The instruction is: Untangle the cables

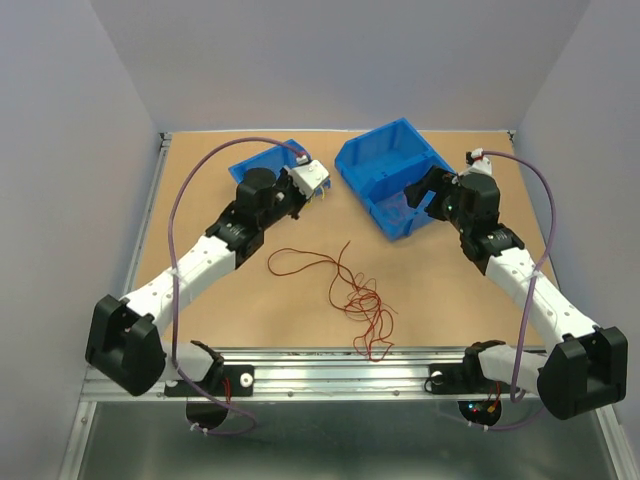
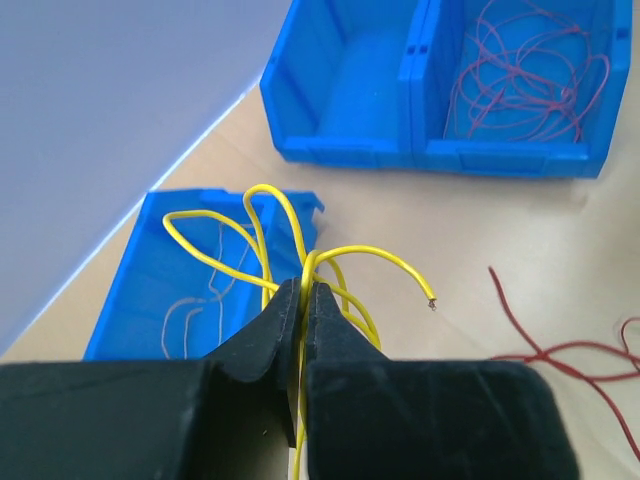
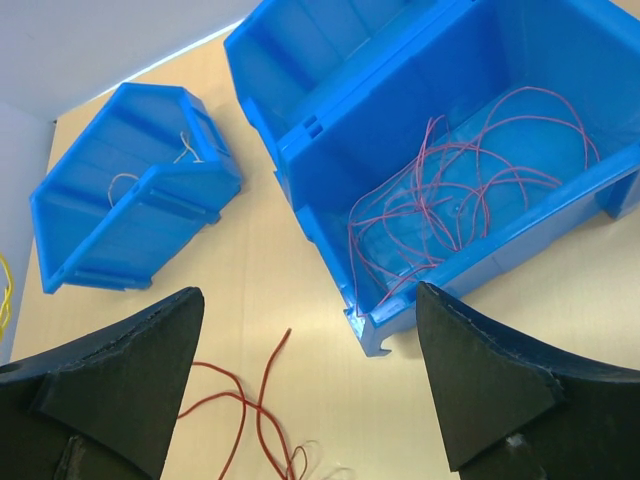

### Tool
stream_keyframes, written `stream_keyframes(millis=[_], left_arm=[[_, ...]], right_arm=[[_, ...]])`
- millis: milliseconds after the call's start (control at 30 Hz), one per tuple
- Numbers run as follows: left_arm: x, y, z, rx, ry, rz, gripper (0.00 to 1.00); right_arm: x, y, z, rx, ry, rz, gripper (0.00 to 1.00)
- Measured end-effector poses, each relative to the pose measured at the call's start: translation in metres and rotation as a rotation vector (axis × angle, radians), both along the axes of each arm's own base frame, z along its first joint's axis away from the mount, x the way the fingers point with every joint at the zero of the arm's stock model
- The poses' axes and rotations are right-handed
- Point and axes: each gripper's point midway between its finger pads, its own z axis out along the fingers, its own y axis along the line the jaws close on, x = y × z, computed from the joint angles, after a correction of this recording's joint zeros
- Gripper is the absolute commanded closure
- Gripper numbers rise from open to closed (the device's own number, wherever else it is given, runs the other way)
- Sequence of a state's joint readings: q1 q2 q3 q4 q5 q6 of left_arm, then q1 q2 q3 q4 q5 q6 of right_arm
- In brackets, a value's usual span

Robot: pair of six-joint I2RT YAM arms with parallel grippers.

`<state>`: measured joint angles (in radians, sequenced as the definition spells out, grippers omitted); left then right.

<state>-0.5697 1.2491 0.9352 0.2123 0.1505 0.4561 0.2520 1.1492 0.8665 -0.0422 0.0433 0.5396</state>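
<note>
The left gripper will next move the yellow cable outward and toward the right in the top view, over the large blue bin's far section point(image 1: 384, 155) point(image 2: 365, 76), because that section is empty.
My left gripper point(image 2: 302, 290) is shut on a looped yellow cable point(image 2: 262, 232), held above the small blue bin point(image 2: 170, 280) at the back left. In the top view the left gripper point(image 1: 310, 185) is at that bin point(image 1: 262, 160). A tangle of red and dark red cables point(image 1: 355, 300) lies on the table's middle front. My right gripper point(image 3: 310, 320) is open and empty beside the large blue bin point(image 3: 330, 215), which holds several thin red cables point(image 3: 470, 190). In the top view the right gripper point(image 1: 428, 195) is at this bin point(image 1: 390, 160).
The small bin holds a few pale thin wires point(image 2: 195, 305). Red cable ends point(image 3: 250, 400) lie on the table below my right gripper. Grey walls close the left, back and right. A metal rail point(image 1: 330, 375) runs along the front edge.
</note>
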Motion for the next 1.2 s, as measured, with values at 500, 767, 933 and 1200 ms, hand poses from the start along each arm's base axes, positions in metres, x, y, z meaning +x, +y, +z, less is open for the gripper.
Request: stream_keyframes(millis=[500, 767, 933, 1200], left_arm=[[0.140, -0.115, -0.016, 0.035, 0.074, -0.132, 1.00], [0.195, -0.152, -0.043, 0.043, 0.091, -0.138, 0.24], [0.187, -0.141, -0.053, 0.065, 0.118, -0.108, 0.19], [0.084, -0.077, -0.004, 0.084, 0.105, -0.134, 0.18]], right_arm=[[-0.002, -0.001, -0.006, -0.013, 0.001, 0.004, 0.09], [-0.001, -0.001, -0.006, -0.019, -0.004, 0.006, 0.09], [-0.002, 0.000, -0.005, -0.015, -0.005, 0.013, 0.09], [-0.003, 0.002, -0.004, -0.011, -0.012, 0.023, 0.09]])
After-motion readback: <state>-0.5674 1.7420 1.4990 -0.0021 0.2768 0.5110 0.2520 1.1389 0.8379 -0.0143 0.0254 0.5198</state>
